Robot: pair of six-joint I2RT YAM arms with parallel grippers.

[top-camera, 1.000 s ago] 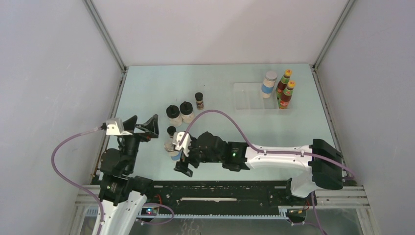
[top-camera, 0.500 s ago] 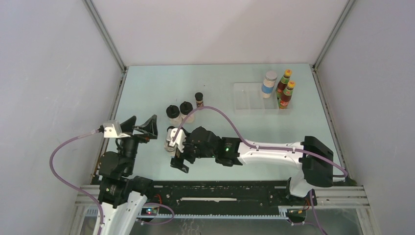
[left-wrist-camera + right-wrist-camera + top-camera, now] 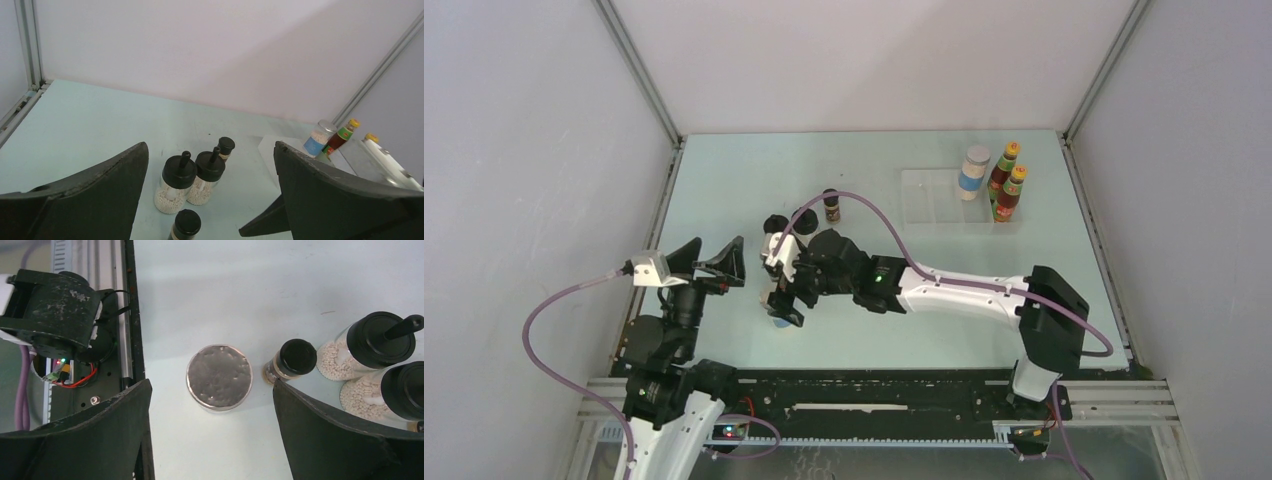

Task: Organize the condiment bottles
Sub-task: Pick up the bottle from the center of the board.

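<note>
Next, my right gripper moves down with its open fingers on either side of the grey lid (image 3: 220, 376) and closes there, since the lone jar stands below it.
My right gripper (image 3: 786, 295) hangs open over a grey-lidded jar (image 3: 219, 376) that stands alone on the table, its blue label just showing (image 3: 781, 322). Nothing touches its fingers. Beside that jar is a tiny dark jar (image 3: 295, 360), then two black-lidded pale jars (image 3: 178, 182) (image 3: 209, 175), and behind them a second tiny dark jar (image 3: 831, 205). In the clear tray (image 3: 929, 205) at the far right stand another grey-lidded jar (image 3: 973, 172) and two red sauce bottles (image 3: 1003, 170) (image 3: 1011, 192). My left gripper (image 3: 709, 262) is open and empty, raised left of the group.
The right arm (image 3: 954, 295) stretches across the near half of the table from its base. The black rail (image 3: 127, 315) and the left arm's base (image 3: 50, 305) lie close by the lone jar. Grey walls enclose the table on three sides.
My right gripper has swung away from the near edge toward the far left, above the grey-lidded jar, and its jaws have stayed open. The left arm has barely shifted.
</note>
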